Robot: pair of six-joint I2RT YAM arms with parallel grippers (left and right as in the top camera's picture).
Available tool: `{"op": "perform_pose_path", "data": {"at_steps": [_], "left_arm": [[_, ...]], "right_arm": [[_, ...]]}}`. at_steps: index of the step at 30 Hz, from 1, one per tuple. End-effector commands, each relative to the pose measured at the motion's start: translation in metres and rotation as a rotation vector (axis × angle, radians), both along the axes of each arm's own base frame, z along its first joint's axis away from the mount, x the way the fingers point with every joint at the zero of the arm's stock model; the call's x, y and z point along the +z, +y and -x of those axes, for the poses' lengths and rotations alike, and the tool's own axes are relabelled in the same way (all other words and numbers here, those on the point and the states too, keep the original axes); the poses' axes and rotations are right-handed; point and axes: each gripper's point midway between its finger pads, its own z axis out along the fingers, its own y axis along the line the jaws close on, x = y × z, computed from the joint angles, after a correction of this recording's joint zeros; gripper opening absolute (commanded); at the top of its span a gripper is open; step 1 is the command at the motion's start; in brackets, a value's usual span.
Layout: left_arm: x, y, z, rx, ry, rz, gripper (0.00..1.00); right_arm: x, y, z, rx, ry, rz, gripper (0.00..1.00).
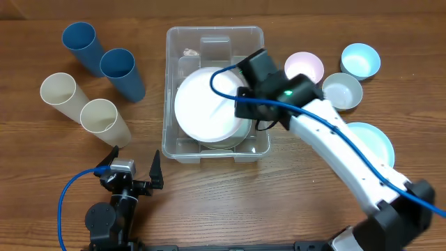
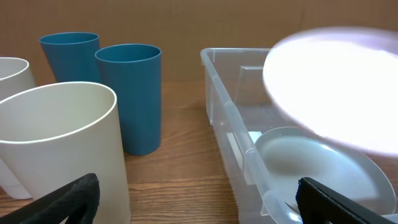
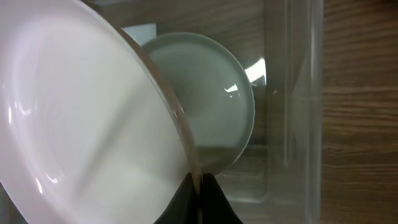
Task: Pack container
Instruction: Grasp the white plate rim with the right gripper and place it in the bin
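My right gripper still holds the white plate (image 1: 205,104) above the pale plate (image 1: 231,141), so it needs to lower it onto that one in the container and release its rim.
The clear container (image 1: 173,49) stands mid-table; its near wall shows in the left wrist view (image 2: 233,134) and its side wall in the right wrist view (image 3: 301,93). My right gripper (image 1: 240,104) is shut on the rim of a white plate (image 1: 205,104) and holds it over the container, above a pale plate (image 1: 230,139) lying inside. In the right wrist view the fingers (image 3: 199,186) pinch the white plate (image 3: 87,130) over the pale plate (image 3: 211,99). My left gripper (image 1: 136,164) is open and empty near the front edge, left of the container.
Two blue cups (image 1: 104,59) and two cream cups (image 1: 80,104) lie left of the container. A pink bowl (image 1: 304,66), a grey bowl (image 1: 343,90), a light blue bowl (image 1: 360,59) and a light blue plate (image 1: 373,143) sit to the right.
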Motion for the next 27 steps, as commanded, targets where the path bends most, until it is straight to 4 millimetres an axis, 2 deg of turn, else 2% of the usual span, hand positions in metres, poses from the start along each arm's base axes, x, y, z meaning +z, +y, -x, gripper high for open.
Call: {"op": "perform_pose_path", "data": {"at_steps": [1, 4, 9, 10, 13, 14, 21, 25, 27], "left_arm": [[0.0, 0.0, 0.0, -0.003, -0.004, 0.014, 1.0], [0.0, 0.0, 0.0, -0.003, -0.004, 0.014, 1.0], [0.0, 0.0, 0.0, -0.003, -0.004, 0.014, 1.0], [0.0, 0.0, 0.0, -0.003, -0.004, 0.014, 1.0], [0.0, 0.0, 0.0, -0.003, -0.004, 0.014, 1.0], [0.0, 0.0, 0.0, -0.003, -0.004, 0.014, 1.0], [0.0, 0.0, 0.0, -0.003, -0.004, 0.014, 1.0], [0.0, 0.0, 0.0, -0.003, -0.004, 0.014, 1.0], [0.0, 0.0, 0.0, -0.003, -0.004, 0.014, 1.0]], "right_arm": [[-0.028, -0.005, -0.011, -0.04, 0.028, 0.065, 0.04], [-0.043, -0.007, -0.016, -0.049, 0.047, 0.092, 0.04], [-0.048, -0.008, -0.021, -0.056, 0.039, 0.103, 0.04], [-0.049, -0.008, -0.021, -0.056, 0.04, 0.103, 0.08], [-0.049, -0.009, -0.02, -0.056, 0.041, 0.109, 0.61], [-0.049, -0.009, -0.02, -0.056, 0.043, 0.11, 0.65], [-0.042, -0.007, -0.019, 0.0, 0.041, 0.121, 0.62], [-0.014, -0.003, -0.016, 0.034, 0.035, 0.123, 0.61], [0.008, -0.005, -0.008, 0.039, 0.044, 0.127, 0.62]]}}
